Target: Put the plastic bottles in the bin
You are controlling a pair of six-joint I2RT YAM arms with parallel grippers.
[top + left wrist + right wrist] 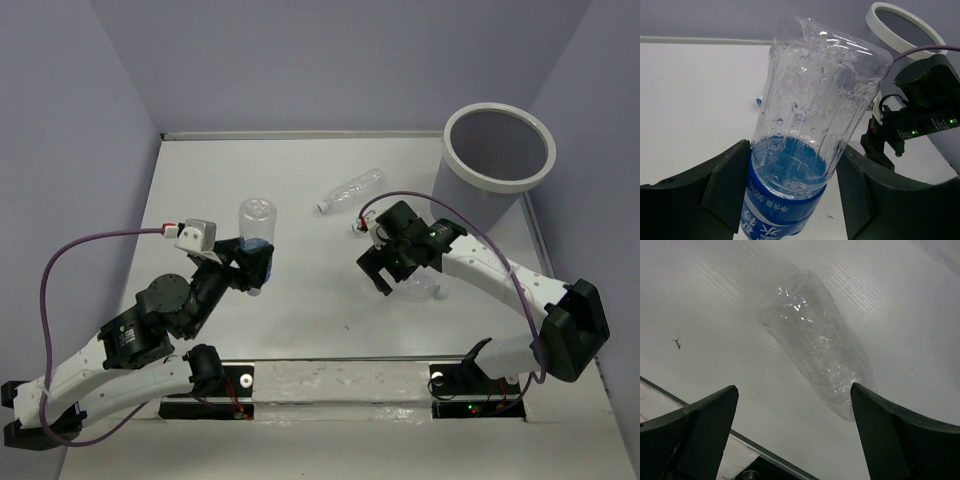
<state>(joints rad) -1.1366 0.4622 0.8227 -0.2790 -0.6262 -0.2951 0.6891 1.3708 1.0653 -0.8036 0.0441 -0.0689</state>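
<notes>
The right gripper will next go down toward the table and over the wide end of the plain clear bottle (792, 305), since that bottle is still lying beyond the gripper's open fingers.
My left gripper (252, 265) is shut on a blue-labelled clear bottle (257, 225) and holds it upside down, base up, above the table. In the left wrist view the fingers (727, 185) clamp the bottle (810, 115) at its label. My right gripper (380, 274) is open over a plain clear bottle (420, 288) lying on the table. In the right wrist view this bottle (815, 350) lies between and beyond the spread gripper (794, 390), untouched. A second clear bottle (351, 189) lies at mid-back. The grey bin (497, 150) with a white rim stands at the back right.
Walls close the table on the left, back and right. The bin's rim (900, 17) and my right arm (920, 115) show beyond the held bottle. The table's front metal strip (740, 442) runs well in front of my right gripper.
</notes>
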